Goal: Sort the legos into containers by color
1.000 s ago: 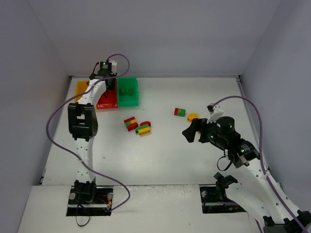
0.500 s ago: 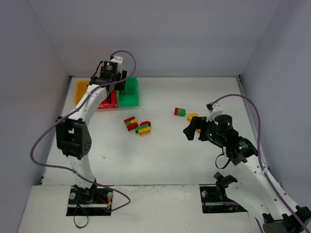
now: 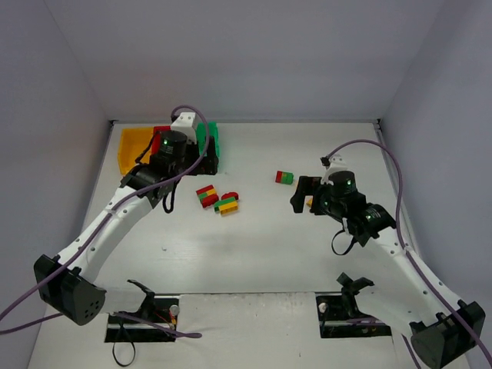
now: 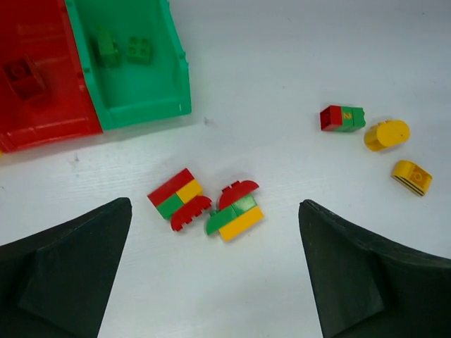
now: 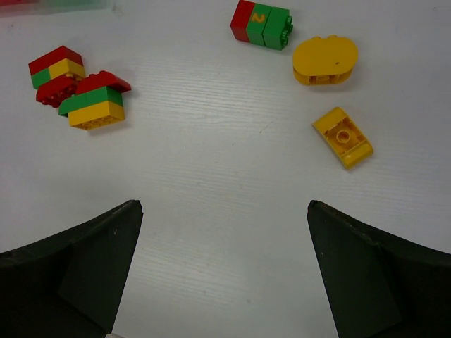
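The robot's right gripper will go down and toward the right in its wrist view, onto the hollow yellow piece (image 3: 310, 203), since the bare table around the piece leaves room for both fingers.
In the left wrist view, the red bin (image 4: 42, 105) holds a red brick (image 4: 25, 77) and the green bin (image 4: 141, 98) holds two green bricks (image 4: 107, 49). My left gripper (image 4: 215, 203) hangs open and empty above two multicolour clumps (image 4: 176, 193) (image 4: 236, 211). Further right lie a red-green brick (image 4: 343, 117) and two yellow pieces (image 4: 386, 134) (image 4: 411, 176). My right gripper (image 5: 224, 204) is open and empty over bare table. The yellow pieces (image 5: 325, 60) (image 5: 343, 136) lie just ahead of it. The yellow bin (image 3: 134, 146) sits at the far left.
The three bins (image 3: 209, 142) stand joined in a row against the back left wall. The left arm (image 3: 115, 219) stretches diagonally across the left side of the table. Grey walls enclose the table on three sides.
My left gripper has opened and drawn back from above the bins toward the clumps in the middle. The right gripper has moved slightly forward toward the yellow pieces.
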Controlling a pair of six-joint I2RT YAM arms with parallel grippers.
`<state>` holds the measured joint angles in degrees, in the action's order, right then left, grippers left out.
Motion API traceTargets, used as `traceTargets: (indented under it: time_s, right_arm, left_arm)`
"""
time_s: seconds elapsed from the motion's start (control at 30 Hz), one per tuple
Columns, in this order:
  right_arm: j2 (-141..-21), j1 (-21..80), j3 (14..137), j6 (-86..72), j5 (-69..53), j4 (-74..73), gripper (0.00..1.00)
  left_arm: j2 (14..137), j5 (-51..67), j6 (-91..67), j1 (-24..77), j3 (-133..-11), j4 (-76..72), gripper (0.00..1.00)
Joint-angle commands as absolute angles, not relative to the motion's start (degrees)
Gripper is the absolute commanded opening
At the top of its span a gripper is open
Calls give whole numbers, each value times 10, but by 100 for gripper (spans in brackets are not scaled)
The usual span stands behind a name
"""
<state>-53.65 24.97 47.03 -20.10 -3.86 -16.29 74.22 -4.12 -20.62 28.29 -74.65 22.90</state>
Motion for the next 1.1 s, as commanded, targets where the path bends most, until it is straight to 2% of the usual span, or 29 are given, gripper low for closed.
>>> traceTargets:
  time_s: [0.0,0.1,0.23,0.47,0.7,0.83,1.07]
  right_arm:
    - [-558,252,508,-201,28,-138,100]
    - [-581,250,514,-210,75,-138,100]
    - [-626,228,519,-226,123,-137,100]
    - [-730,138,507,-273,105,-132,99]
    - [-815,131,505,-268,88,-92,98]
    - [-840,131,502,-217,75,-63,90]
    - [-878,130,499,-126,64,-47,84]
  left_arm:
    - [701,15,-255,278,-722,154,97]
    - [689,47,-276,277,-688,131,97]
    - [707,45,-273,278,-702,185,97]
    - [719,54,-267,277,-698,214,97]
    - [738,80,-275,277,-693,230,97]
    - [742,92,-275,279,-692,243,97]
    - [722,100,-265,279,-675,254,97]
